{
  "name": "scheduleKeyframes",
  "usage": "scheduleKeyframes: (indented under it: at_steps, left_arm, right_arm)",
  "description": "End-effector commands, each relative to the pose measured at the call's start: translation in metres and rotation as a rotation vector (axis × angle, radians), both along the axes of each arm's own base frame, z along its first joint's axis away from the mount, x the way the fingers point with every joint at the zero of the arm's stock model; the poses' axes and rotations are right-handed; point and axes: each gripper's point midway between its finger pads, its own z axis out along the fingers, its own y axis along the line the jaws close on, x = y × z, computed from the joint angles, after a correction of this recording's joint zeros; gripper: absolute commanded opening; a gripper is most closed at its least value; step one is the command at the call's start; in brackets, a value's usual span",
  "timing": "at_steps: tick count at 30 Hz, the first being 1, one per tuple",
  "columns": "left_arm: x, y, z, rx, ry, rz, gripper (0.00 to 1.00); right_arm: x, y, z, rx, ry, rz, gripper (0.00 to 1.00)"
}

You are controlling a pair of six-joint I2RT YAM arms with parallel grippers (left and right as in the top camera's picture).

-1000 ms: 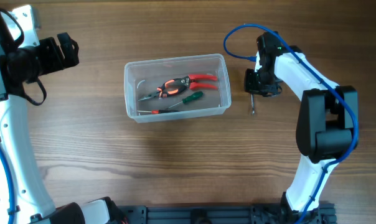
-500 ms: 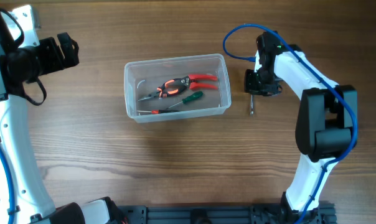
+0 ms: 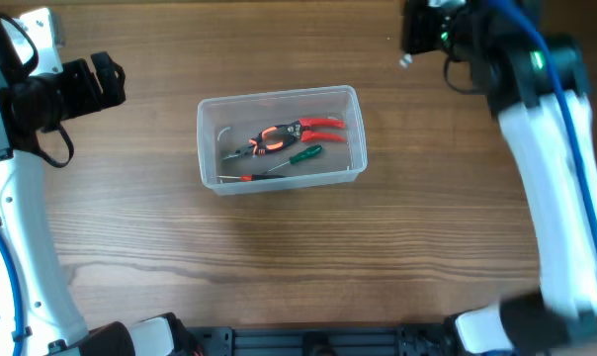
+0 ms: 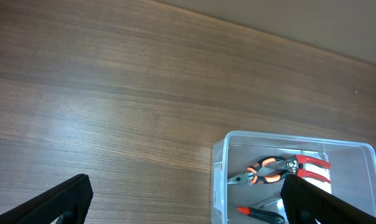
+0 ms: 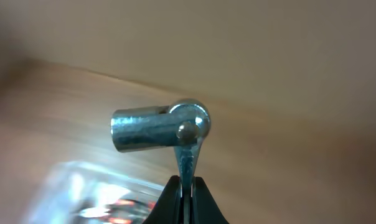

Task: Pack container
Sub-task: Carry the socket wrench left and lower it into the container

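Observation:
The tool needs to go inside the container over the green-handled screwdriver (image 3: 300, 157), and my right gripper should swing back toward the container, turning, and lower it there.
The clear plastic container (image 3: 279, 96) stands mid-table and holds red-handled snips (image 3: 318, 125), orange-black pliers (image 3: 259, 141) and a green-handled screwdriver (image 3: 297, 156). My right gripper (image 3: 414, 44) is raised high beyond the container's far right corner. It is shut on a small metal tool (image 3: 404, 60). In the right wrist view the jaws (image 5: 185, 186) pinch the tool's thin shank, its cylindrical head (image 5: 157, 129) above them, and the container (image 5: 76, 186) is a blur at lower left. My left gripper (image 3: 106, 84) is open and empty, left of the container (image 4: 287, 138).
The wooden table (image 3: 279, 257) spreads around the container. The right arm's blue cable (image 3: 565, 59) and white links (image 3: 555, 198) hang over the right side. The left arm's white link (image 3: 22, 227) runs down the left edge.
My right gripper has lifted the small metal tool off the table to the right of the container and carried it up and toward the far edge. The left arm has not moved.

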Motion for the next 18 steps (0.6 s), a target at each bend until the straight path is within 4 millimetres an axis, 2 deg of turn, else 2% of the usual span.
scheduleKeyframes:
  at_steps: [1,3,4,7,10,12,16,18]
  left_arm:
    - [0.001,0.002,0.000,-0.002,-0.002,0.006,1.00]
    - [0.001,0.002,0.000,-0.002,-0.002,0.006,1.00]
    - [0.001,0.002,0.000,-0.002,-0.002,0.006,1.00]
    - [0.001,0.002,0.000,-0.002,-0.002,0.006,1.00]
    - [0.001,0.002,0.000,-0.002,-0.002,0.006,1.00]
    - [0.001,0.002,0.000,-0.002,-0.002,0.006,1.00]
    - [0.001,0.002,0.000,-0.002,-0.002,0.006,1.00]
    - [0.001,0.002,0.000,-0.002,-0.002,0.007,1.00]
  right_arm:
    - [-0.055,0.099,-0.011,-0.186,-0.112,0.497,0.04]
    - [-0.078,0.130,-0.028,-0.267,-0.140,0.673,0.04]
    - [-0.090,0.145,-0.045,-0.331,-0.143,0.771,0.05]
    - [-0.113,0.163,-0.101,-0.508,-0.105,1.004,0.04]
    - [-0.122,0.153,-0.162,-0.680,-0.010,1.187,0.04]
    - [-0.115,0.138,-0.201,-0.775,0.102,1.208,0.04]
    - [-0.093,0.125,-0.255,-0.859,0.226,1.201,0.04]
    - [-0.087,0.125,-0.274,-0.864,0.252,1.223,0.04]
